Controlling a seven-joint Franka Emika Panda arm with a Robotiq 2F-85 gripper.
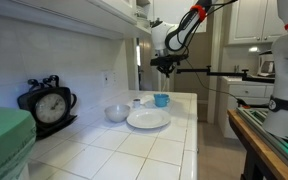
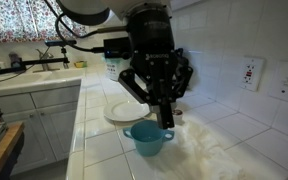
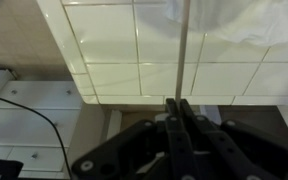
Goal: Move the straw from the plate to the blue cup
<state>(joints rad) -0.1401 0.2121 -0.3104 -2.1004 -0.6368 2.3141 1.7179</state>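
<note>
I should move my gripper down next until the straw's loose end dips into the blue cup's opening [image 2: 146, 130] and let go of the straw there, because the cup is below my gripper.
My gripper [image 1: 165, 66] hangs in the air above the blue cup [image 1: 161, 100], which stands at the back of the tiled counter. It also shows in an exterior view [image 2: 164, 104] just over the blue cup [image 2: 147, 138]. In the wrist view the jaws [image 3: 181, 103] are shut on the straw [image 3: 185, 50], a thin pale tube pointing straight out from the fingertips. The white plate [image 1: 148, 119] lies in front of the cup and looks bare; it also shows behind the gripper [image 2: 118, 112]. The cup and the plate are out of the wrist view.
A pale bowl [image 1: 117, 113] and a small whitish cup [image 1: 137, 102] stand beside the plate. A black clock [image 1: 49, 103] sits nearer on the counter. Wall cabinets hang above. The counter edge [image 3: 134, 98] drops to drawers. A sink [image 2: 44, 68] lies beyond.
</note>
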